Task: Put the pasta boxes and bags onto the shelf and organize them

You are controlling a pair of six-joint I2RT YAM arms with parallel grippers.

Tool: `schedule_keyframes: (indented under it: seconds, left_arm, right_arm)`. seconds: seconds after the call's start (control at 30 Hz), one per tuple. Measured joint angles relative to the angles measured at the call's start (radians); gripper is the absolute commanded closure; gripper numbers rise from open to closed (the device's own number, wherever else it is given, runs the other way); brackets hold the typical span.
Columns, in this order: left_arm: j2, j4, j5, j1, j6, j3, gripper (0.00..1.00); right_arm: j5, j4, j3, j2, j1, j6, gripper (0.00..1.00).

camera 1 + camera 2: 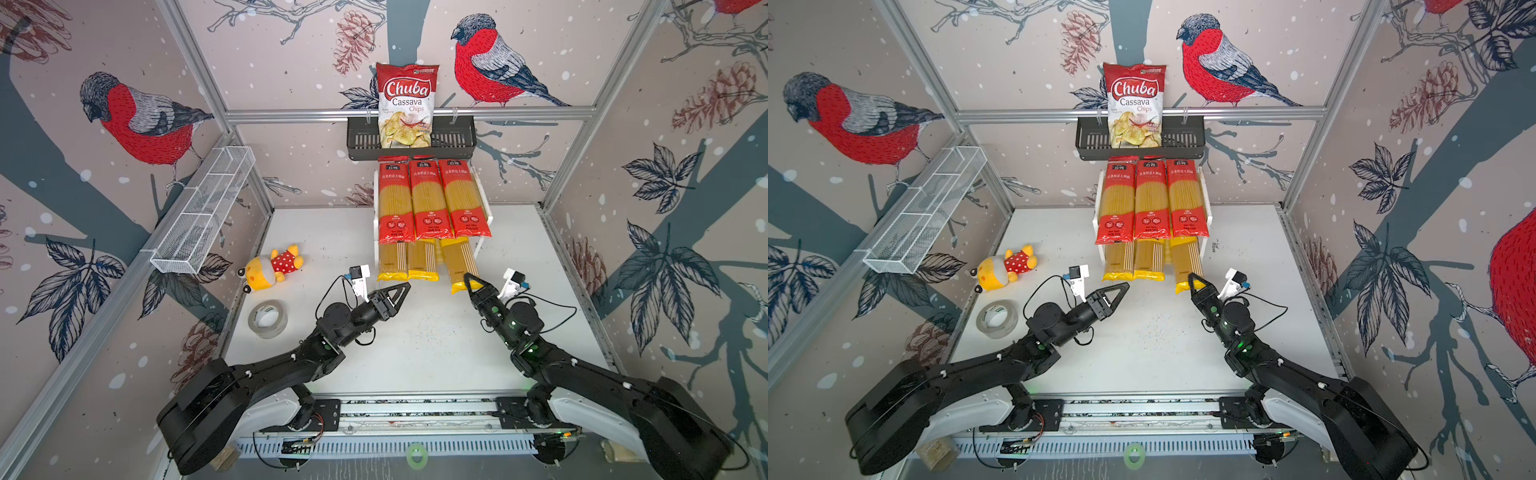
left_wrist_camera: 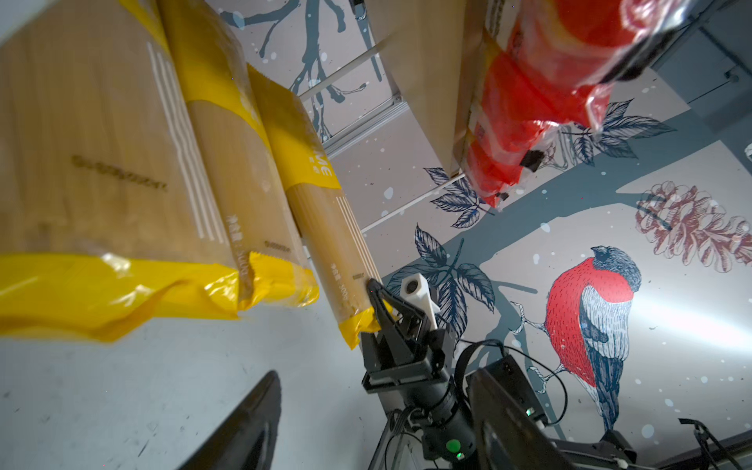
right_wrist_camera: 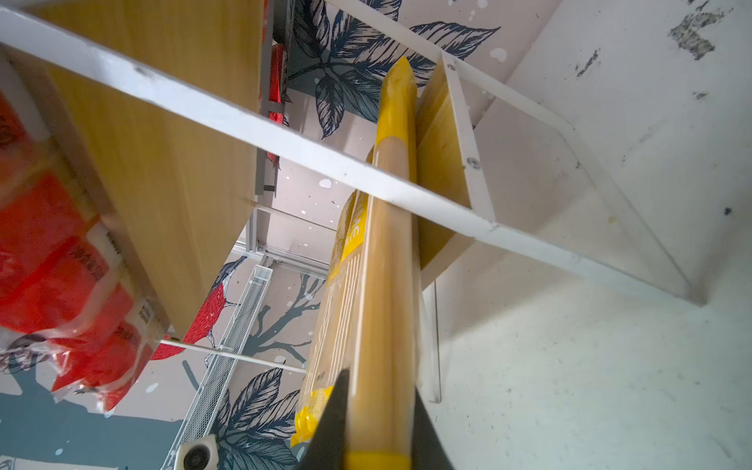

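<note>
I should next push the slanted, jutting yellow pack outward and toward the middle yellow pack and let go of the slanted pack's near end, since the shelf's lower level (image 3: 442,188) is outward of my right gripper.
Three red pasta packs (image 1: 430,199) (image 1: 1150,199) lie side by side on the upper tier of the shelf (image 1: 487,212) (image 1: 1206,210). Three yellow pasta packs are on the lower tier, their near ends sticking out. My right gripper (image 1: 471,280) (image 1: 1194,279) (image 3: 380,427) is shut on the near end of the rightmost yellow pack (image 1: 459,262) (image 3: 382,285) (image 2: 325,228), which lies slanted and further out than the other two (image 1: 407,262) (image 2: 101,183). My left gripper (image 1: 401,291) (image 1: 1123,289) is open and empty, just in front of those two, touching nothing.
A Chuba chips bag (image 1: 406,104) stands in a black slotted basket (image 1: 453,141) above the shelf. On the left wall hangs a white wire basket (image 1: 203,216). A yellow plush toy (image 1: 270,268) and a tape roll (image 1: 267,319) lie on the table's left.
</note>
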Motion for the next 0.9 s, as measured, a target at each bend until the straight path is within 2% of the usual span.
schedule_keyframes:
  seconds: [0.2,0.37,0.6,0.9]
  left_arm:
    - [-0.049,-0.058,-0.040,-0.026,0.022,-0.052,0.28]
    - [-0.081,-0.075,-0.062,-0.033,0.030,-0.080,0.28]
    - [-0.119,-0.107,-0.089,-0.034,0.046,-0.095,0.28]
    - [-0.116,-0.121,-0.098,-0.034,0.048,-0.103,0.28]
  right_arm:
    - [0.061,-0.011,0.088,0.087,0.019,0.056,0.92]
    - [0.080,-0.031,0.145,0.150,0.020,0.093,0.91]
    - [0.079,-0.001,0.159,0.223,0.031,0.122,0.92]
    - [0.035,0.002,0.162,0.231,0.019,0.137,0.91]
